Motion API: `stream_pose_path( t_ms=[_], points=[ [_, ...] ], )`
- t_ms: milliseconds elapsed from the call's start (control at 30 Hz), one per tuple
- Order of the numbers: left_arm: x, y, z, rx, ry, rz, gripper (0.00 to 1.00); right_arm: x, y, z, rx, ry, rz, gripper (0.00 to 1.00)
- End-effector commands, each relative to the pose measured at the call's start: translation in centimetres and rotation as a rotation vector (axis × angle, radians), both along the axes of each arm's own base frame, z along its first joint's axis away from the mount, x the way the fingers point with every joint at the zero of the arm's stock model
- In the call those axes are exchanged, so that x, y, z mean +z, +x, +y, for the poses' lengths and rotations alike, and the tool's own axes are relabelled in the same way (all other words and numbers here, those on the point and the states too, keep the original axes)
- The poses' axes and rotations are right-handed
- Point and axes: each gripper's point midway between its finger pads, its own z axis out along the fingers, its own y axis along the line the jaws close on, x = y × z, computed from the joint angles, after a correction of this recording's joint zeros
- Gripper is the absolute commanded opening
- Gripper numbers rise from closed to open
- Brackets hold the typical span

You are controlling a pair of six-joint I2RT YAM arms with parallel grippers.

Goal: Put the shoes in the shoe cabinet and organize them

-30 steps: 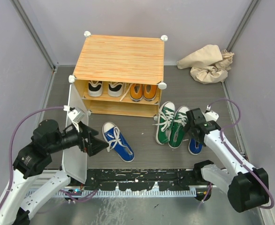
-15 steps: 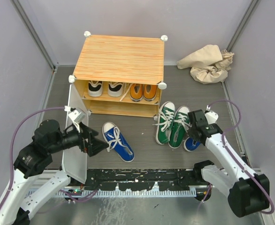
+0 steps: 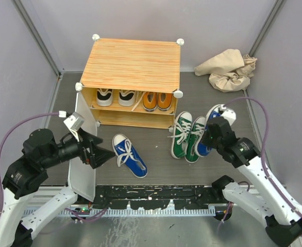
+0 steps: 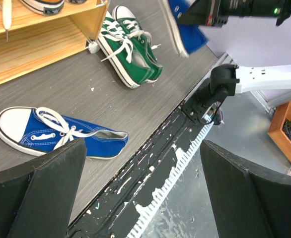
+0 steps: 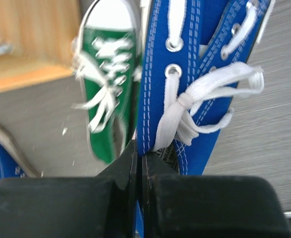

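The held shoe matches the other blue shoe, so next I will swing my right gripper past the green pair (image 3: 187, 135), turn the held shoe, lower it onto the bare floor beside the other blue shoe and let it go.
The shoe cabinet (image 3: 130, 62) stands at the back with its white door (image 3: 83, 170) swung open toward me. White-and-black shoes (image 3: 115, 96) and orange shoes (image 3: 157, 100) sit on its upper shelf. A green pair (image 3: 187, 135) lies on the floor in front. One blue shoe (image 3: 129, 154) lies left of them. My right gripper (image 5: 139, 158) is shut on the side wall of the other blue shoe (image 5: 200, 59), which hangs lifted beside the green pair (image 5: 106, 99). Beside the door, my left gripper (image 4: 143, 163) hangs open and empty over the floor.
A crumpled beige cloth (image 3: 227, 69) lies at the back right. A black toothed rail (image 3: 156, 198) runs along the near edge. Grey walls close in on both sides. The cabinet's lower shelf (image 3: 133, 119) holds no shoes.
My right gripper closed on the blue shoe at the right and lifted it off the floor, away from me. The left arm rose slightly.
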Motion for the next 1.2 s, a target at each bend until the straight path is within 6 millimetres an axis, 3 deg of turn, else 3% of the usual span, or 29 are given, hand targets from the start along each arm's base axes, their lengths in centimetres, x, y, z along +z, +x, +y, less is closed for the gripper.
stream_pose_path(
  t_ms=[0,167,533,667,967,1167],
  points=[
    [2.7,0.2,0.0,0.017,-0.044,-0.039,0.98,0.5,-0.9,5.8,0.172,0.090,-0.026,0.01],
    [3.3,0.6,0.0,0.040,-0.054,-0.033,0.98,-0.7,-3.4,11.5,0.314,0.084,-0.009,0.01],
    [2.7,0.9,0.2,0.070,-0.042,-0.007,0.98,-2.7,-10.0,21.5,0.645,-0.063,0.042,0.01],
    [2.5,1.1,0.1,0.064,-0.039,-0.002,0.98,-3.0,-8.9,22.7,0.677,-0.209,-0.010,0.01],
    [1.5,1.0,0.1,0.062,-0.029,0.013,0.98,-2.7,-3.8,24.2,0.670,-0.585,-0.207,0.01],
    [1.2,1.0,0.2,0.065,-0.025,0.013,0.98,-4.2,-2.2,27.8,0.755,-0.562,-0.215,0.01]
  ],
)
